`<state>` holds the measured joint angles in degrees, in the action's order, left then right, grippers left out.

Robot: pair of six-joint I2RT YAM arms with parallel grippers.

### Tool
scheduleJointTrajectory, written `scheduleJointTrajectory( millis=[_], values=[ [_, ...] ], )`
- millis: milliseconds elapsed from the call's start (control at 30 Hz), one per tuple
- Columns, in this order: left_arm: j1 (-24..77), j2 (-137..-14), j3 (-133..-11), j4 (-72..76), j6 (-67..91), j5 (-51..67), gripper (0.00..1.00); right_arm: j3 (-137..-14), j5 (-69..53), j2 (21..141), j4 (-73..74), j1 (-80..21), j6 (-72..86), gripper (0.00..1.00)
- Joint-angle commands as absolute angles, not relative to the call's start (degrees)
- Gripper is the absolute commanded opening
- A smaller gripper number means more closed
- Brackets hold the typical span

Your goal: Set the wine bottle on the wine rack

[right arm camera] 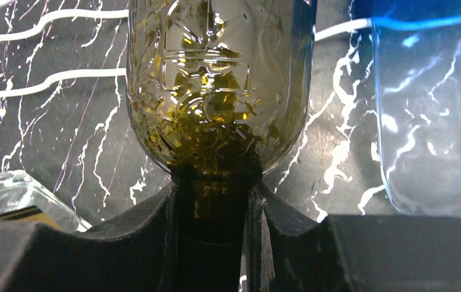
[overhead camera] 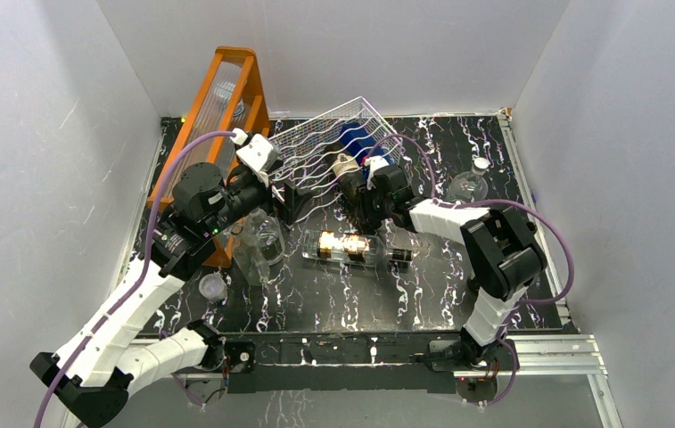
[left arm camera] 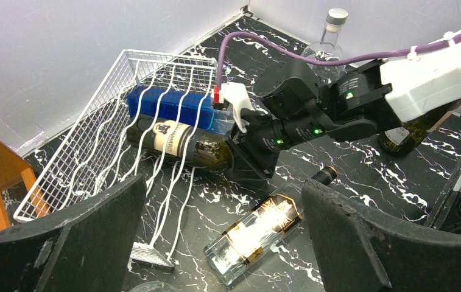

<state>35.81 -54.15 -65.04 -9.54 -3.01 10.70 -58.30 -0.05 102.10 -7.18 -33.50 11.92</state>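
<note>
The wine bottle needs to slide deeper into the rack [overhead camera: 342,164] beside the blue bottle, so my right gripper will next push it away from my base.
The white wire wine rack [overhead camera: 316,143] stands tilted at the back centre; it also shows in the left wrist view [left arm camera: 118,121]. A dark green wine bottle [left arm camera: 179,143] with a pale label lies on its front wires, next to a blue bottle [left arm camera: 167,103]. My right gripper [overhead camera: 358,192] is shut on the wine bottle's neck; in the right wrist view the gripper [right arm camera: 212,207] clamps the neck below the bottle's body [right arm camera: 215,91]. My left gripper [left arm camera: 223,201] is open and empty, hovering beside the rack's front left [overhead camera: 284,203].
A clear bottle with a gold label [overhead camera: 351,248] lies on the table in front of the rack. An orange wooden frame [overhead camera: 218,116] stands at the left, a clear glass bottle [overhead camera: 258,241] and a small glass [overhead camera: 213,287] near it. A round flask [overhead camera: 469,183] stands at the right.
</note>
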Motion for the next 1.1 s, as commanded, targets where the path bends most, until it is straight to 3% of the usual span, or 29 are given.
scheduleJointTrajectory(
  millis=[0, 200, 467, 867, 1067],
  values=[
    [35.7, -52.6, -66.7, -10.0, -3.1, 10.8, 0.98, -64.7, -0.2, 103.2, -18.6, -33.7, 10.1, 0.0],
    [35.7, -52.1, -66.7, -10.4, -3.0, 10.8, 0.98, -68.0, 2.0, 105.6, -15.5, -33.7, 8.2, 0.01],
    [35.7, -52.1, -66.6, -10.6, -3.0, 10.7, 0.98, -74.2, 3.8, 109.2, -6.5, -33.8, 4.9, 0.17],
    [35.7, -51.7, -66.8, -11.2, -3.2, 10.6, 0.98, -73.9, 4.9, 108.2, -4.8, -33.8, 4.2, 0.7],
    [35.7, -51.5, -66.9, -11.4, -3.1, 10.1, 0.98, -73.1, 5.4, 104.9, -2.7, -33.8, 5.0, 0.83]
  ],
)
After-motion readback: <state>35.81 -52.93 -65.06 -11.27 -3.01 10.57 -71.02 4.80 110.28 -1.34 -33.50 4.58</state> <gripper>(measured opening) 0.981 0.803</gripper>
